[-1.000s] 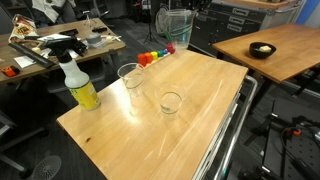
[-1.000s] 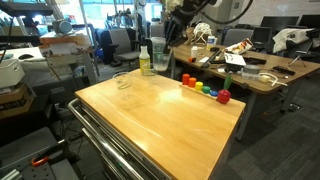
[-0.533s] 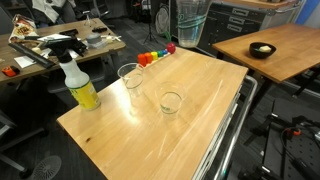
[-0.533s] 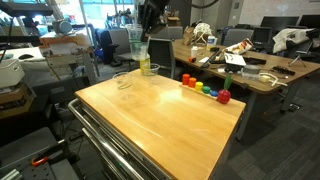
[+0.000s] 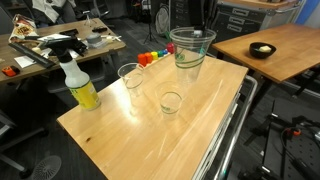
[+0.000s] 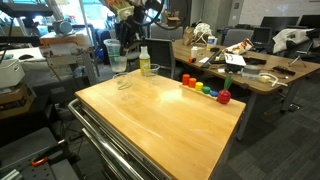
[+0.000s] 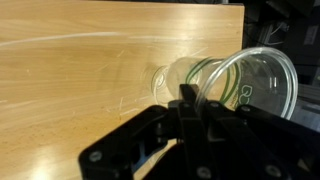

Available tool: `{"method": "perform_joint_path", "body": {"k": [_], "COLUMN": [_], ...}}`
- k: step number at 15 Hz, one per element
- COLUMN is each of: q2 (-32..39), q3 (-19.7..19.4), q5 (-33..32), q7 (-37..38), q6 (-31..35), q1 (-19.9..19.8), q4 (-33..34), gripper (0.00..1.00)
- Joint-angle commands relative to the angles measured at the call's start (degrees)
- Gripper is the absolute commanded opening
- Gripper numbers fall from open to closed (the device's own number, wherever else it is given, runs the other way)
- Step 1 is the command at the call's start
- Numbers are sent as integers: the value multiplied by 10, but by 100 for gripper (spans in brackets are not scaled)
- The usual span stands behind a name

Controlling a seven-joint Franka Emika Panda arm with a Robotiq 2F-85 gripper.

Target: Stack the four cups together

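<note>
The open cup nearer the middle stands below my gripper, so next I should move my gripper down to sink the held cup into it and let go of the held cup's rim.
My gripper (image 7: 188,96) is shut on the rim of a clear plastic cup (image 7: 245,85) and holds it in the air over the far side of the wooden table (image 5: 200,120). In both exterior views the held cup (image 5: 190,52) (image 6: 113,52) hangs upright below the gripper (image 5: 197,33). Two more clear cups stand apart on the table, one nearer the spray bottle (image 5: 130,77) and one nearer the middle (image 5: 171,101). Both of them show in both exterior views (image 6: 123,80). I cannot make out a fourth cup on its own.
A yellow spray bottle (image 5: 80,85) stands at the table's edge, and also shows in an exterior view (image 6: 146,62). Small colourful blocks (image 5: 153,57) (image 6: 205,88) lie along the far edge. Cluttered desks and a second wooden table (image 5: 275,50) surround the workspace.
The gripper has come down and moved over the table with the cup in it. The two cups on the table have not moved.
</note>
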Motion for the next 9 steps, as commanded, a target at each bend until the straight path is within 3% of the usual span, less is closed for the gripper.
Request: {"method": "perform_joint_path", "body": {"k": [1, 9], "q2": [-13, 11], "q3": [15, 26], "q5": [-27, -33], "q7": [-4, -3], "q6": [73, 144], "q1": [21, 37], "q4": [-33, -51], "gripper": [1, 1]}}
